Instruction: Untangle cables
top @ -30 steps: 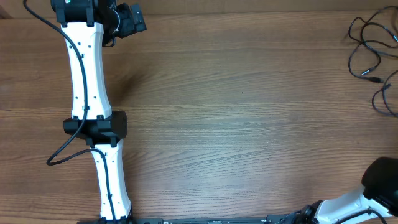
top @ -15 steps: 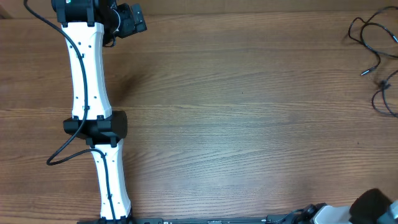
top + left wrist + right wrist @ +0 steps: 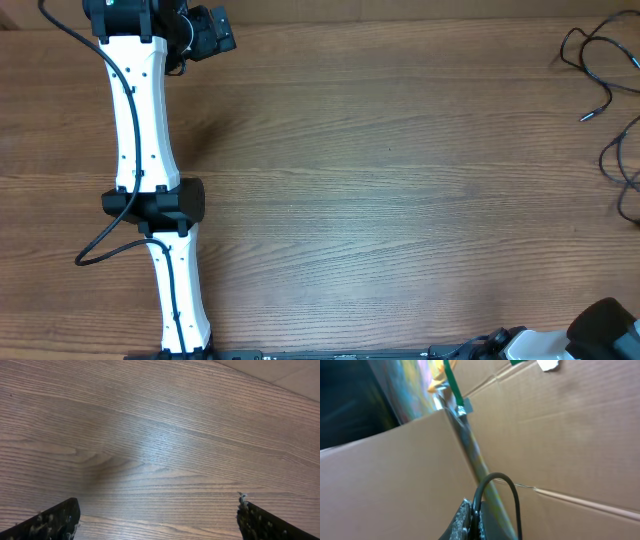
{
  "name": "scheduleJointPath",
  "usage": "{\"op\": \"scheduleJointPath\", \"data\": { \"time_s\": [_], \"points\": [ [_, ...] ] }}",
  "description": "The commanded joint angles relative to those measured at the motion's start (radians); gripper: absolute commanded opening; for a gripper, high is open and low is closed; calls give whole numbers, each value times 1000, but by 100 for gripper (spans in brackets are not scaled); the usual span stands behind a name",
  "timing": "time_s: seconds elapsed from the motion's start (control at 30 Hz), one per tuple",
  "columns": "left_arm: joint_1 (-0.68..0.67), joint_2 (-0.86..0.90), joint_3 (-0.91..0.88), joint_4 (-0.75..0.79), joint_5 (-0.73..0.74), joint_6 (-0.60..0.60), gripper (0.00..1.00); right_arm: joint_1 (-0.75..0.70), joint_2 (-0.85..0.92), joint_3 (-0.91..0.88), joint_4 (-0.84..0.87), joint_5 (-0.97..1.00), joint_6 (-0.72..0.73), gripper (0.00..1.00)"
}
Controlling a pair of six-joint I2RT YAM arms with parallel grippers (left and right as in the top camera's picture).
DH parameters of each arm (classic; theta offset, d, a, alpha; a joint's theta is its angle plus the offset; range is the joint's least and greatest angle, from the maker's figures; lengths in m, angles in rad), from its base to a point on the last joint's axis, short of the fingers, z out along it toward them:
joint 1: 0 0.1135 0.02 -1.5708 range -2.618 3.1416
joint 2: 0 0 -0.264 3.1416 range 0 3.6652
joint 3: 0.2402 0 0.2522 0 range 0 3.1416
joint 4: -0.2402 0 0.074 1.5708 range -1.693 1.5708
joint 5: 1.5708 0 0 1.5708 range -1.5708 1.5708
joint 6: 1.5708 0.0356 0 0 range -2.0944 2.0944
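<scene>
The tabletop lies below, so my right gripper should tilt down from the cardboard it points at, lower the cable beside the loose pieces of cable and release it.
Thin black cables (image 3: 600, 70) lie in loose strands at the table's far right edge, one end silvery-tipped (image 3: 587, 117); another strand (image 3: 622, 170) runs down the right edge and out of view. My left gripper (image 3: 157, 517) is open and empty over bare wood at the far left; in the overhead view it shows at the top left (image 3: 205, 35). My right gripper (image 3: 474, 522) is shut on a black cable (image 3: 507, 487) that loops up from its fingers, lifted off the table and facing cardboard. Only the right arm's base (image 3: 600, 330) shows overhead.
The left arm (image 3: 145, 150) stretches along the table's left side, with its own thicker black cable (image 3: 100, 250) looping beside it. Cardboard walls (image 3: 560, 435) and a taped corner (image 3: 455, 395) fill the right wrist view. The wooden table (image 3: 400, 200) spans the overhead view.
The cable strands at the right edge have been pulled right and partly out of view; the silvery tip stayed where it was. The right arm has drawn back to the lower right corner. The left arm is still.
</scene>
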Motion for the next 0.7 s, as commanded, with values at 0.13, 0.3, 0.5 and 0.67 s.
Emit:
{"op": "scheduleJointPath", "data": {
  "time_s": [0.13, 0.3, 0.5, 0.67],
  "points": [
    [-6, -35, 21, -3, -11, -6, 100, -35, 0, 9, -270, 230, -90, 4],
    [-6, -35, 21, -3, -11, -6, 100, -134, 39, 6, -471, 250, 24, 4],
    [-6, -35, 21, -3, -10, -6, 100, -282, 68, -83, -581, 34, 175, 4],
    [-6, -35, 21, -3, -11, -6, 100, -323, 102, -216, -574, 2, 174, 4]
  ]
}}
